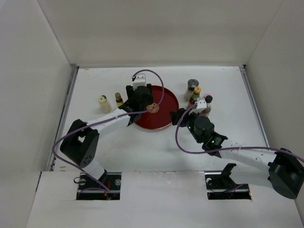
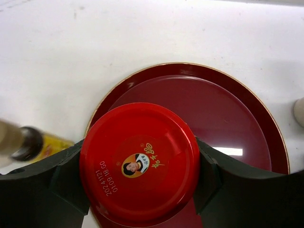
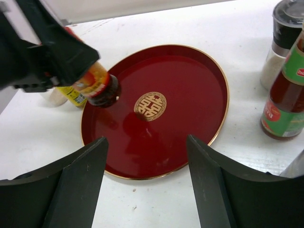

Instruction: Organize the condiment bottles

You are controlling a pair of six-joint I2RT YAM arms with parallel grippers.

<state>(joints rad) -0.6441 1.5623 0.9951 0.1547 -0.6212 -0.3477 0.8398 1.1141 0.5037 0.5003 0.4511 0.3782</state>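
Note:
The jar still hangs above the tray, so the robot's left gripper will carry it outward and down onto the tray's bare far part (image 1: 157, 92) (image 2: 166, 91) and let it go.
My left gripper (image 2: 140, 176) is shut on a jar with a wide red lid (image 2: 140, 161), and holds it over the left part of the round red tray (image 2: 228, 109). In the right wrist view that jar (image 3: 97, 85) hangs tilted in the black fingers above the tray (image 3: 190, 71). My right gripper (image 3: 146, 147) stands open and empty at the tray's near right rim. A grey-capped shaker (image 3: 285, 38) and a red sauce bottle with a green label (image 3: 285, 104) stand to its right. A cream-capped bottle (image 1: 103, 102) and a dark bottle (image 1: 119, 99) stand left of the tray.
A cluster of small bottles (image 1: 195, 92) stands just right of the tray (image 1: 166, 118), close behind my right wrist. White walls enclose the table on the left, back and right. The dark bottle's yellow label (image 2: 52, 145) lies close to my left finger.

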